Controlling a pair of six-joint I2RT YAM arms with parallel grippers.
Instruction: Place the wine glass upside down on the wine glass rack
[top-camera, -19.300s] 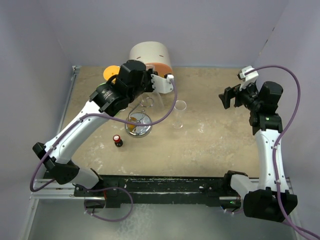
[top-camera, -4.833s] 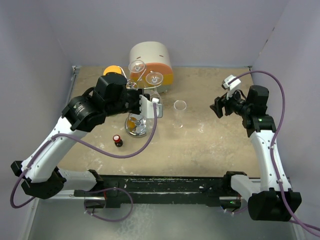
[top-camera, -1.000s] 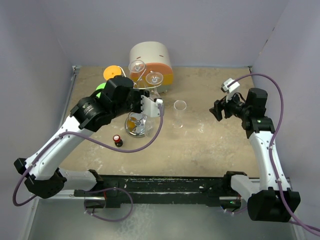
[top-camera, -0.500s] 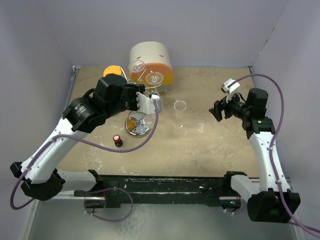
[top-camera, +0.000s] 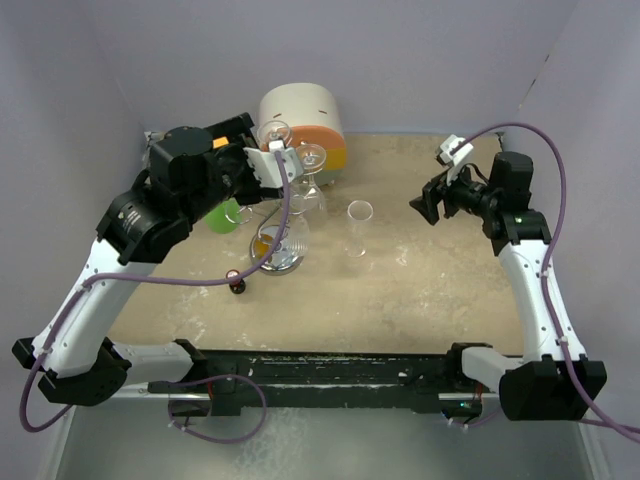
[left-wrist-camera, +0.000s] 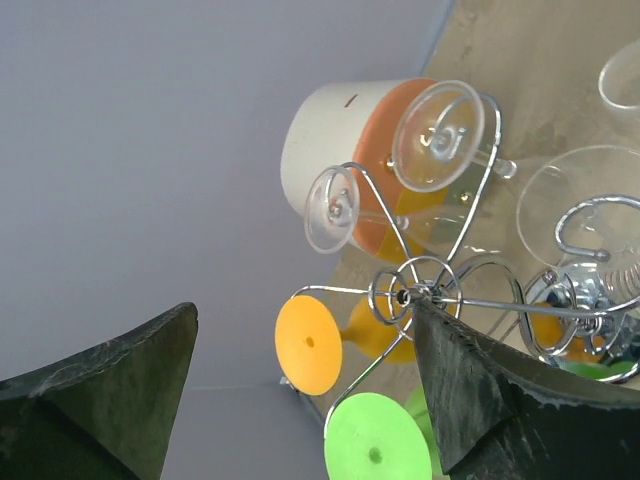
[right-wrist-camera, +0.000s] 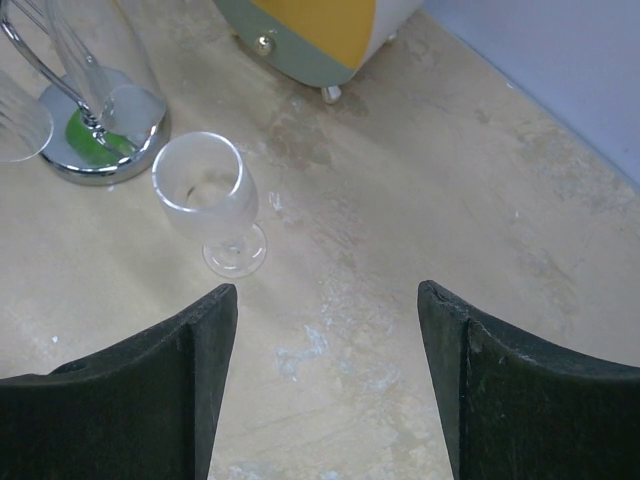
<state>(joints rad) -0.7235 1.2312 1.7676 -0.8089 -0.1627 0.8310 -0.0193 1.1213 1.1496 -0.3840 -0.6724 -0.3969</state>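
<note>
The wine glass stands with its opening up, below my right gripper and to its left in the top view. I should lower my fingers that way so they go on both sides of its rim (top-camera: 371, 209) (right-wrist-camera: 240, 182).
The wine glass rack (top-camera: 279, 236), silver wire on a shiny round base, stands left of centre. Three clear wine glasses (left-wrist-camera: 437, 135) hang upside down on it, along with an orange one (left-wrist-camera: 308, 343) and a green one (left-wrist-camera: 378, 455). My left gripper (top-camera: 262, 165) is open and empty, raised beside the rack's top, with the rack's hub (left-wrist-camera: 408, 296) by its right finger. Another clear wine glass (top-camera: 360, 226) stands upright on the table right of the rack, also visible as the glass (right-wrist-camera: 205, 200). My right gripper (top-camera: 425, 205) hovers open and empty to that glass's right.
A round white-and-orange drum (top-camera: 303, 118) sits behind the rack against the back wall. A small dark bottle with a red cap (top-camera: 236, 283) stands in front of the rack. Purple walls close in the left, back and right sides.
My left gripper has opened and lifted away up and to the back left, leaving a clear glass hanging on the rack. My right gripper has shifted slightly left.
</note>
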